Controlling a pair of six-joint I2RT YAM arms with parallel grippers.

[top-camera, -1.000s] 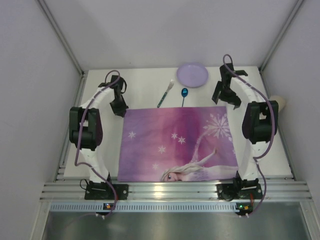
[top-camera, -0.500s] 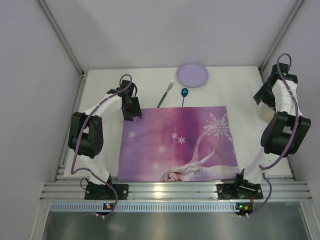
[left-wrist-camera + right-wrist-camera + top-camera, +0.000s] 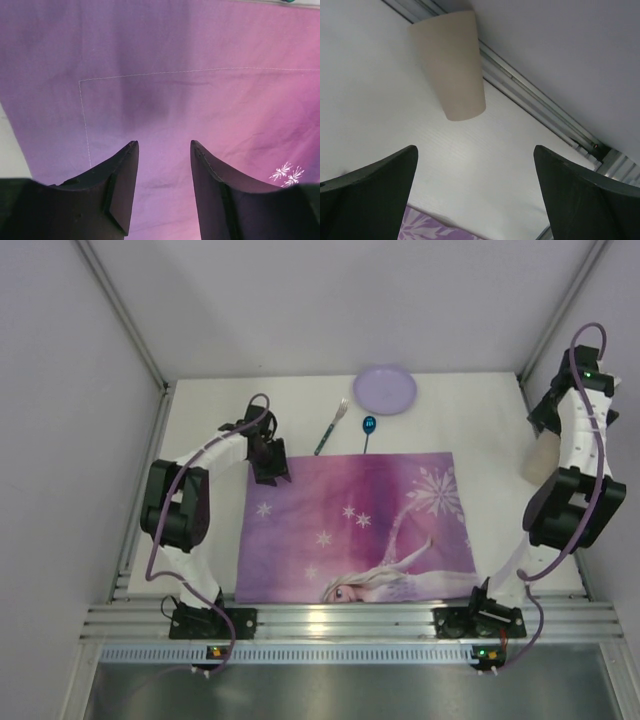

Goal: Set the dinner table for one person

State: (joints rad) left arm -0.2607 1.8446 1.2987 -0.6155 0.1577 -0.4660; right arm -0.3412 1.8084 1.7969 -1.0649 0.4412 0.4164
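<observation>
The beige cup is next for my right gripper. It should move down toward the cup, then put its fingers around the cup's narrower lower body.
The white dinner table carries a purple-pink snowflake placemat in the middle. Beyond the placemat's far edge lie a lilac plate, a fork and a blue spoon. My left gripper hangs open and empty over the placemat's far left corner; the left wrist view shows its open jaws above the cloth. My right gripper is at the table's right edge, open wide and empty, above and short of a beige cup.
The cup is only partly visible behind the right arm in the top view. An aluminium rail runs along the table edge just past the cup. Enclosure walls stand close on both sides. The placemat's corner shows below the right jaws.
My right arm has swung from near the plate out to the table's right edge by the cup. My left gripper has moved right, onto the placemat's far left corner.
</observation>
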